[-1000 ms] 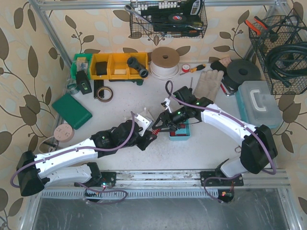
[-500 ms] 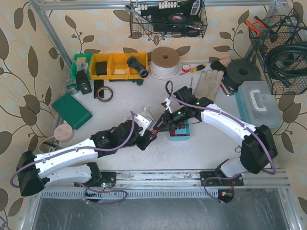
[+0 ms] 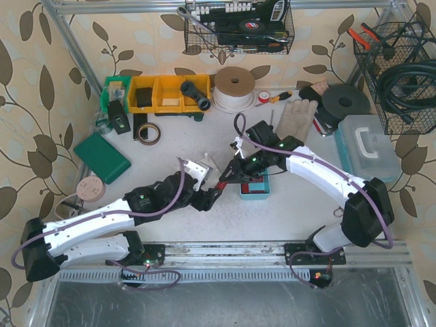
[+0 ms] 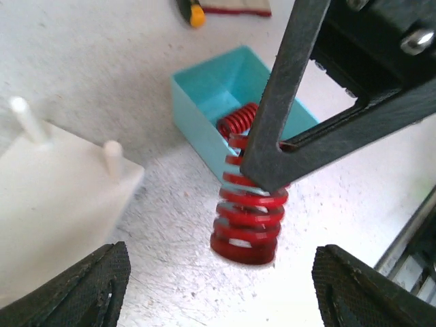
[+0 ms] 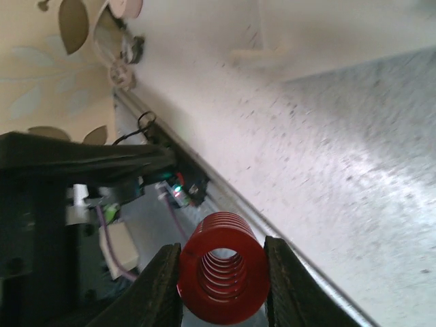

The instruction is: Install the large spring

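Note:
The fixture's far corner peg stands upright and bare, so my right gripper will swing outward, turn downward, lower the spring over that peg and let go of it.
The large spring (image 4: 248, 218) is a red coil, held up over the table between both arms. My right gripper (image 5: 221, 276) is shut on it, one finger (image 5: 160, 286) pressed against each side of the coil (image 5: 221, 272). My left gripper (image 4: 218, 286) is open at the spring's free end, its pads wide apart and touching nothing. In the top view the spring (image 3: 221, 185) hangs between the left gripper (image 3: 211, 196) and the right gripper (image 3: 226, 181). The white fixture (image 4: 54, 184) with upright pegs (image 4: 112, 157) stands just left of the spring.
A teal box (image 4: 204, 88) holding another red spring (image 4: 235, 122) sits just to the right of the held spring. Yellow bins (image 3: 167, 93), a tape roll (image 3: 147, 132), a wire spool (image 3: 234, 86), a glove (image 3: 294, 117) and a plastic case (image 3: 368, 146) line the back. A green pad (image 3: 102, 158) lies at left.
The left gripper has opened, let go of the spring and drawn back slightly. The right gripper has closed on the spring and now carries it alone.

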Controlling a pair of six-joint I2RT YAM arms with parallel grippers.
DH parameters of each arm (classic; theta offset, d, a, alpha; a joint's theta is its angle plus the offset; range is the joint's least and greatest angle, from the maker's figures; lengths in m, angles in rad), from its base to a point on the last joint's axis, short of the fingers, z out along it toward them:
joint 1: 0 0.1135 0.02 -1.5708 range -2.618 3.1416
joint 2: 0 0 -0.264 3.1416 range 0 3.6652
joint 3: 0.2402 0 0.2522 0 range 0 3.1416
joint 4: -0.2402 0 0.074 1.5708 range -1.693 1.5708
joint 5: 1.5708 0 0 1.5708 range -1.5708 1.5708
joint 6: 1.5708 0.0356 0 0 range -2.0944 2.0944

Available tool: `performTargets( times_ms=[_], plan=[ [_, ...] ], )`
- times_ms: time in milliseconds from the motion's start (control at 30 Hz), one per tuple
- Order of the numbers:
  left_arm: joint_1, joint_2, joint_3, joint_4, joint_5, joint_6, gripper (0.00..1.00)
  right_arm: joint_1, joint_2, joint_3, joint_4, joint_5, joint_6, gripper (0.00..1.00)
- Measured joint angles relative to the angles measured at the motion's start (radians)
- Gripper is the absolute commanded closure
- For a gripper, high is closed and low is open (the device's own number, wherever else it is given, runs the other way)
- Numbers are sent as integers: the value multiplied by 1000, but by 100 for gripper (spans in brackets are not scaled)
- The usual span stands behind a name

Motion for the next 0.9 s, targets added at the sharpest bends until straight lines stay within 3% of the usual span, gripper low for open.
performTargets(
  times_ms=[333,467,567,733,900],
  plan=[
    [9,-324,-123,-50,-258,-153,17,46,-35,131,-70,452,-109,100],
    [106,-367,-162,-79,-264,-225,18,130,-8,216,-99,665,-169,100],
    [260,-378,-194,-88,-182,-269,20,173,41,278,-112,788,-209,100],
    [547,-352,-252,-57,73,-315,23,207,139,343,-127,921,-259,100],
    [686,-221,-272,50,347,-336,28,230,231,407,-124,977,-283,100]
  ],
)
